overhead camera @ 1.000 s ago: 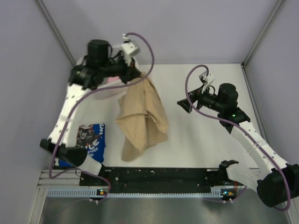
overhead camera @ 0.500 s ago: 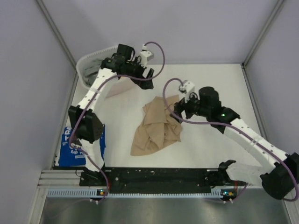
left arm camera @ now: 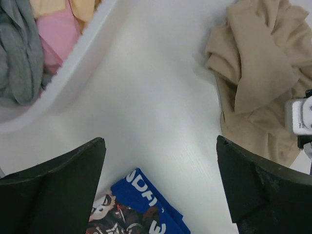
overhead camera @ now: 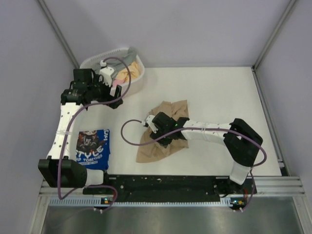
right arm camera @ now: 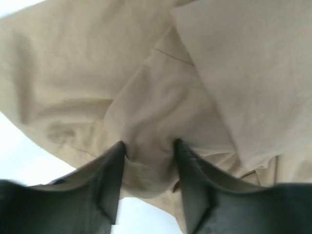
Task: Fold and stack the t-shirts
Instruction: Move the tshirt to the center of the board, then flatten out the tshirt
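The tan t-shirt's edge facing the blue t-shirt is clear of the right gripper, so the left gripper will next move back from the basket and down onto that edge.
The tan t-shirt [overhead camera: 171,108] lies crumpled on the white table, a little left of centre; it also shows as a tan t-shirt [left arm camera: 253,73] at the right of the left wrist view. My right gripper [overhead camera: 164,134] is down on it, and in the right wrist view this right gripper [right arm camera: 148,146] pinches a bulging fold of the tan t-shirt [right arm camera: 219,63] between its jaws. The blue t-shirt [overhead camera: 92,148] lies folded at the near left, print up. My left gripper [overhead camera: 117,95] hovers open by the basket; between its fingers [left arm camera: 58,175] show bare table and the blue t-shirt [left arm camera: 141,195].
A white slotted basket [overhead camera: 139,73] with grey, pink and yellow clothes stands at the back left, and its wall [left arm camera: 78,63] is close to the left gripper. The black rail [overhead camera: 165,183] runs along the near edge. Grey walls close in both sides.
The left gripper opened and dropped the tan t-shirt onto the table, then swung back left. The right arm came in over the shirt and its jaws closed on a fold.
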Tool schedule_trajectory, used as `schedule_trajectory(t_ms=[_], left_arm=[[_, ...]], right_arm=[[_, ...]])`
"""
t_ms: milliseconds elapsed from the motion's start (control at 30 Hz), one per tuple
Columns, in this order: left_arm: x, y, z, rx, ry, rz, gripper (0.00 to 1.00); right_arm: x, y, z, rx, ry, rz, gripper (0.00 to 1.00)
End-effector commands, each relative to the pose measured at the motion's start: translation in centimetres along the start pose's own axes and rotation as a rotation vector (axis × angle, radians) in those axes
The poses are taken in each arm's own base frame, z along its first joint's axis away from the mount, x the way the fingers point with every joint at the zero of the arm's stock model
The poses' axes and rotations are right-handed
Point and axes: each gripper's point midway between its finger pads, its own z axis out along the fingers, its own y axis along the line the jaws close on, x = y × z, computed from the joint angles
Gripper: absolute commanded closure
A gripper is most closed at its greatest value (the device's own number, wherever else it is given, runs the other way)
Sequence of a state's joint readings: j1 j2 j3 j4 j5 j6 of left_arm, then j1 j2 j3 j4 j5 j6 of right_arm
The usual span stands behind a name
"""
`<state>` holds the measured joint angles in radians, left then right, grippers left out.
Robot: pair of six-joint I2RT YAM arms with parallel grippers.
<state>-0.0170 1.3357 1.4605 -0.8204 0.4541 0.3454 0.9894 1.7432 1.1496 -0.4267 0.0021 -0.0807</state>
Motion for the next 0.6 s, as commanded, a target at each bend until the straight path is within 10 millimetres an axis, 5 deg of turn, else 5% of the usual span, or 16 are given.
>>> schedule_trajectory(t_ms=[0,33,67,233,400,567], left_arm=[[3.1,-0.3,-0.4,0.004,0.073,0.032,0.01],[3.5,-0.6,-0.5,0.017,0.088,0.035,0.01],[4.0,-1.0,-0.5,0.040,0.104,0.045,0.01],[8.0,-4.6,1.3,0.223,0.173,-0.036,0.04],[16.4,-11.1,5.8,0.346,0.398,0.128,0.01],[18.3,-15.0,9.3,0.393,0.446,0.250,0.01]], right_arm=[[-1.0,-1.6,-0.3,0.108,0.004,0.037,0.75],[-1.3,-2.1,-0.8,0.132,-0.010,0.047,0.95],[-2.1,-2.4,-1.8,0.155,-0.041,0.056,1.00],[-5.7,-5.4,-7.9,0.225,-0.224,0.169,1.00],[-7.0,-8.6,-13.6,0.164,-0.426,0.354,1.00],[-6.5,-11.4,-16.2,0.143,-0.516,0.502,1.00]])
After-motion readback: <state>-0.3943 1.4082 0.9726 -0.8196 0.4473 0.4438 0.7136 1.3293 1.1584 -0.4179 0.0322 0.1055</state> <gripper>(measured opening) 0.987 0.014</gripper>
